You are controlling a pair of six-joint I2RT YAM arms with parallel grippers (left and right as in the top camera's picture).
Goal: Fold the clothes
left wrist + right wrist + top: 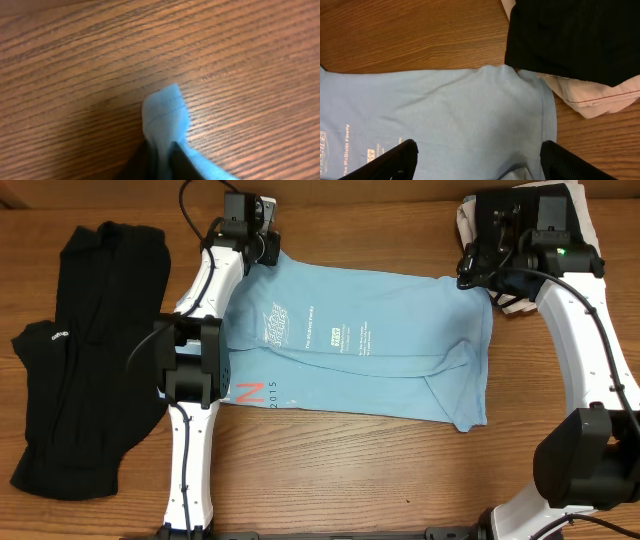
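Note:
The robot's right gripper will next go down open onto the shirt's far corner (477, 294) (527, 82) beside the black stack and close there, because that cloth lies below it.
The light blue T-shirt (370, 345) lies partly folded on the wooden table, small white print facing up and orange lettering (252, 392) showing at its lower left. My left gripper (262, 242) is at the shirt's far left corner, shut on a fold of the blue cloth (164, 120). My right gripper (478, 272) is open above the shirt's far right corner; in the right wrist view its fingers (477, 157) spread wide over the blue fabric (455, 110), holding nothing.
A black garment (85, 360) lies spread at the left of the table. A stack of black cloth (575, 35) over a pale pink garment (600, 97) sits at the far right, just beyond the shirt's corner.

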